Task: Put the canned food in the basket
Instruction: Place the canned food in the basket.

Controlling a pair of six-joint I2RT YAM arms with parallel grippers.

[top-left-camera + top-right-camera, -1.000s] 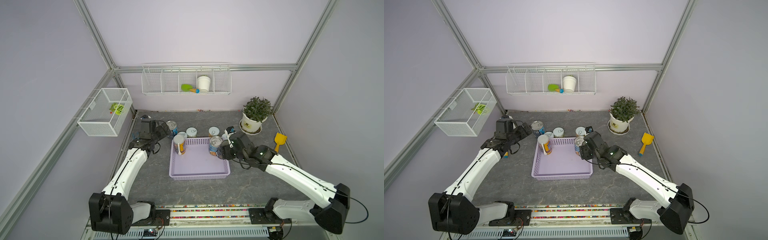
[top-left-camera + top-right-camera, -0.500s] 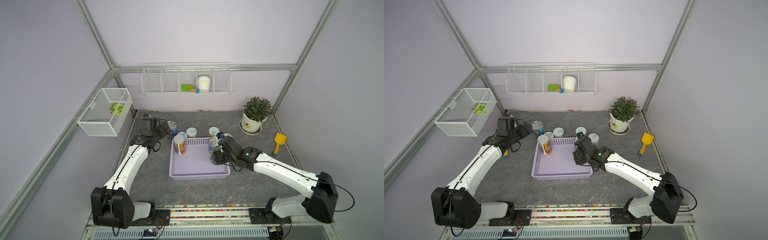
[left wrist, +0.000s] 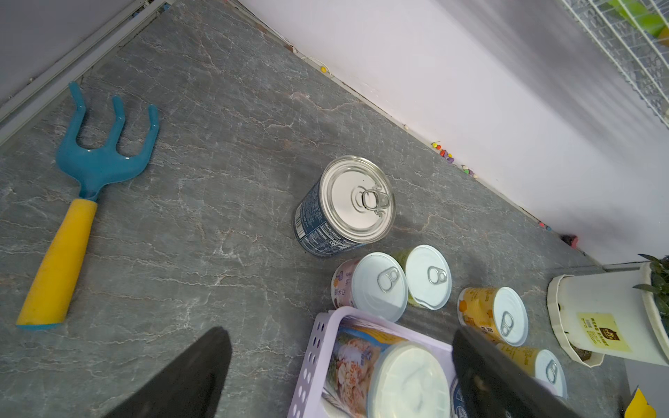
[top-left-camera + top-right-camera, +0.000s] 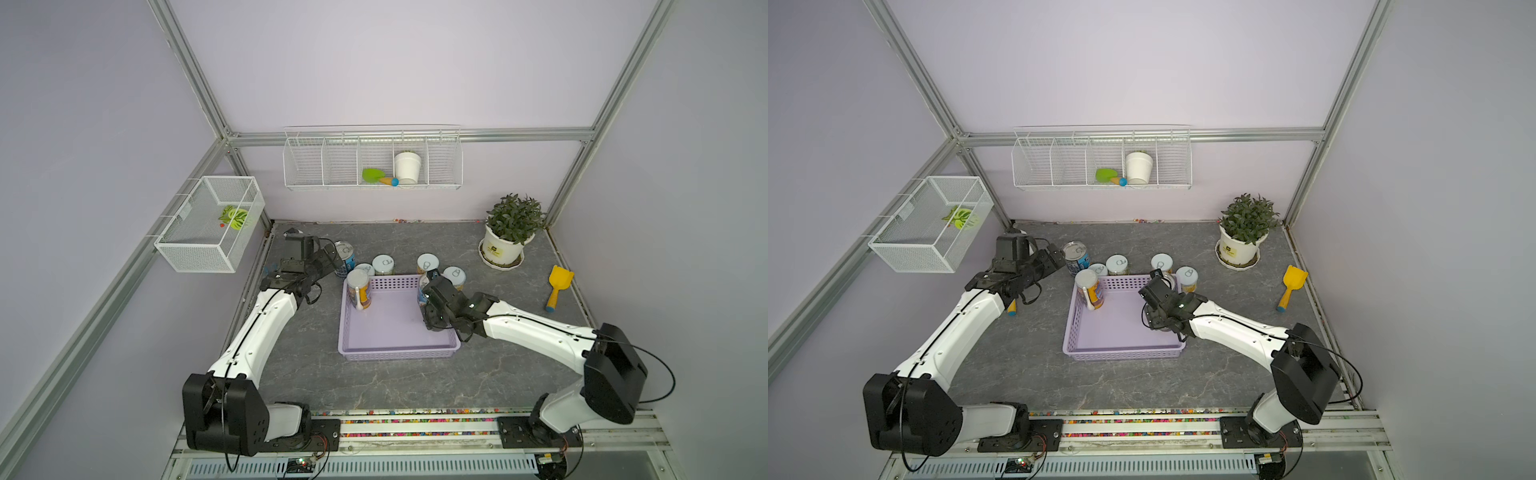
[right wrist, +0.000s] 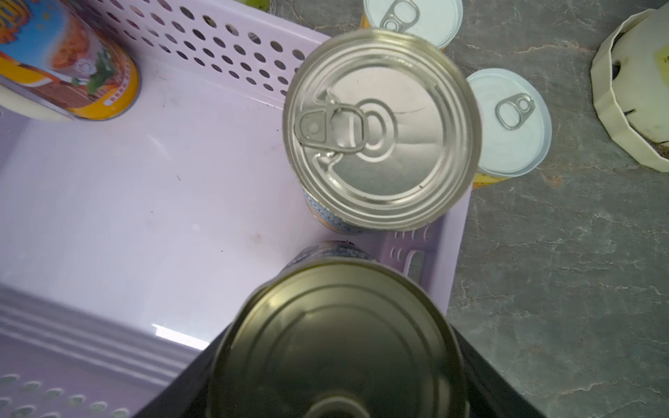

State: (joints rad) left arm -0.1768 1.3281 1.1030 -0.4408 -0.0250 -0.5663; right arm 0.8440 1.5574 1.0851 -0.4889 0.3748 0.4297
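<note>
My right gripper will next lower its can to the basket's bottom and release it just short of the second silver-topped can, which fills the basket's far corner.
The lilac basket [image 4: 395, 332] [image 4: 1121, 328] lies mid-table. My right gripper [image 4: 434, 320] [image 5: 340, 380] is shut on a silver-topped can [image 5: 336, 343] above the basket's right side; in both top views the arm hides that can. A second silver-topped can [image 5: 380, 126] [image 4: 422, 286] stands in the far right corner, a tall yellow-labelled can [image 4: 359, 289] in the far left one. Behind the basket stand several white-topped cans [image 3: 376, 286] [image 3: 427, 277] [image 3: 506, 315]. My left gripper [image 4: 332, 257] [image 3: 338, 336] is open, just short of a blue-labelled can [image 4: 345, 253] [image 3: 351, 202].
A potted plant [image 4: 509, 237] stands at the back right, with a yellow shovel [image 4: 557, 286] near the right edge. A blue and yellow rake [image 3: 83, 202] lies by the left wall. White wire baskets [image 4: 372, 160] [image 4: 208, 224] hang on the walls.
My right arm has swung in over the basket and carried its can nearer the front along the right side. My left gripper has crept slightly toward the blue-labelled can.
</note>
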